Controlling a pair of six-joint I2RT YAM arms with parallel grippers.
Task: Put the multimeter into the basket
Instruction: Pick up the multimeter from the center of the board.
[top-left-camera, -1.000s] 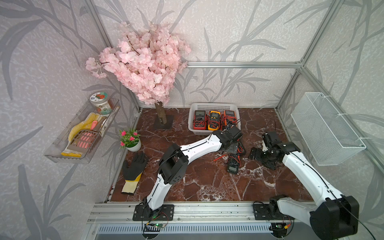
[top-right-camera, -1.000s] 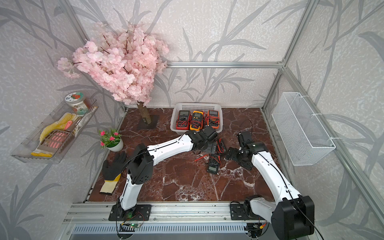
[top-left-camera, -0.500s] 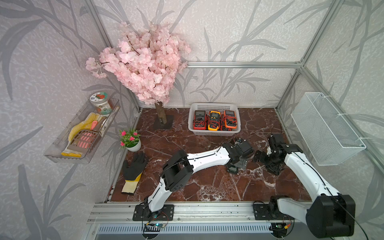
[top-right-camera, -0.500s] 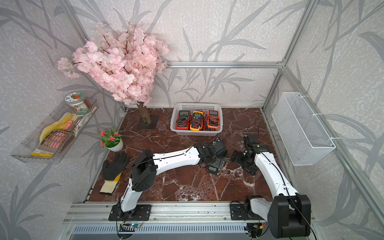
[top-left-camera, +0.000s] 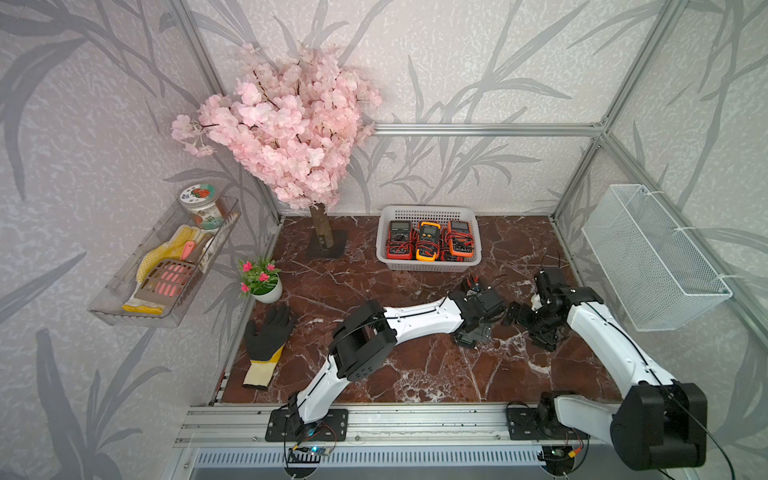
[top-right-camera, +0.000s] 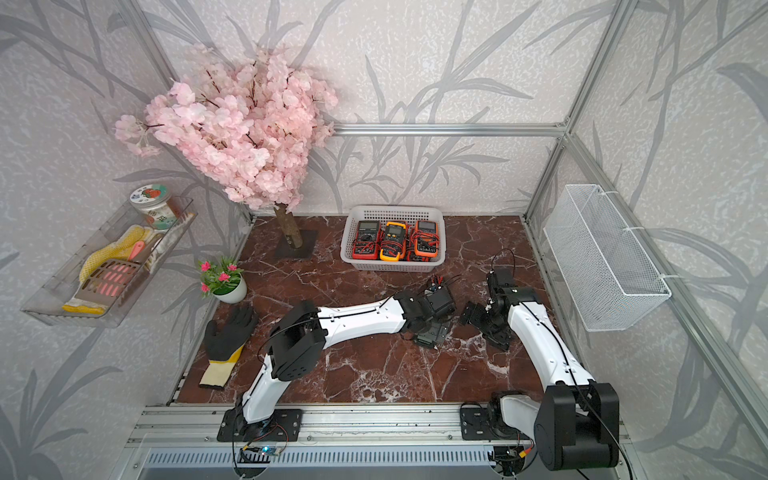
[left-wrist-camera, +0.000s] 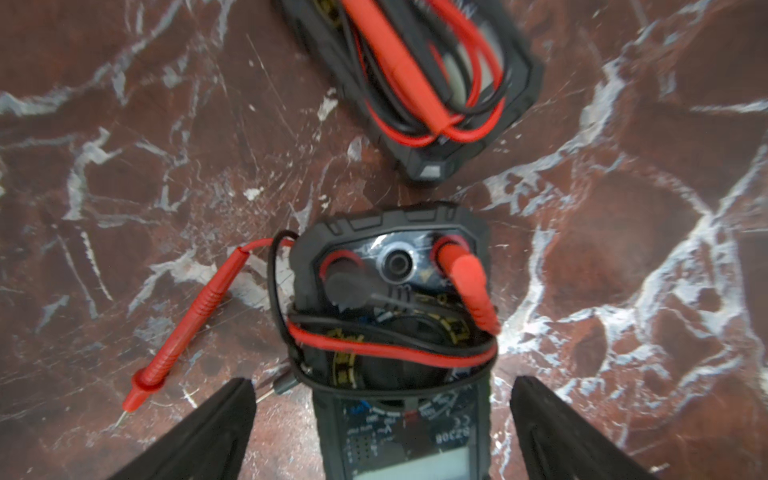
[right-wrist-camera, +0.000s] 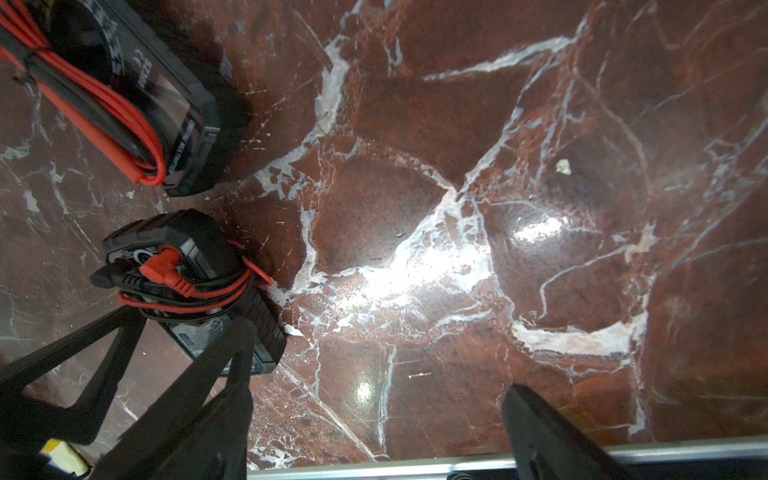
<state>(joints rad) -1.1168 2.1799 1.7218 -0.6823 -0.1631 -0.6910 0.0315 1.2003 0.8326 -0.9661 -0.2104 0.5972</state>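
The gaps along both sides of the wrapped black multimeter (top-right-camera: 432, 331) (left-wrist-camera: 402, 400) have room for the fingers, so the left gripper should move down around the middle of the multimeter below it and close.
The white basket (top-left-camera: 428, 264) (top-right-camera: 392, 266) stands at the back and holds three multimeters. A black multimeter (left-wrist-camera: 395, 332) (top-left-camera: 468, 340) (top-right-camera: 427, 340) wrapped in red and black leads lies on the marble. My left gripper (left-wrist-camera: 382, 384) (top-left-camera: 478, 328) is open, one finger on each side of this meter with gaps showing. One red probe (left-wrist-camera: 187, 320) trails loose beside the meter. A second black multimeter (left-wrist-camera: 415, 83) (right-wrist-camera: 124, 91) lies just beyond. My right gripper (right-wrist-camera: 374, 399) (top-left-camera: 528, 328) is open over bare marble to the right, holding nothing.
A pink blossom tree (top-left-camera: 286, 137) and a small potted plant (top-left-camera: 262, 282) stand at the left. A black and yellow glove (top-left-camera: 268, 340) lies near the left front. A white wire-mesh bin (top-left-camera: 652, 257) hangs on the right wall, and a clear shelf (top-left-camera: 166, 266) on the left wall.
My left gripper has come forward from just in front of the basket and now straddles the black multimeter. The right gripper has shifted slightly to the right. Both stayed open.
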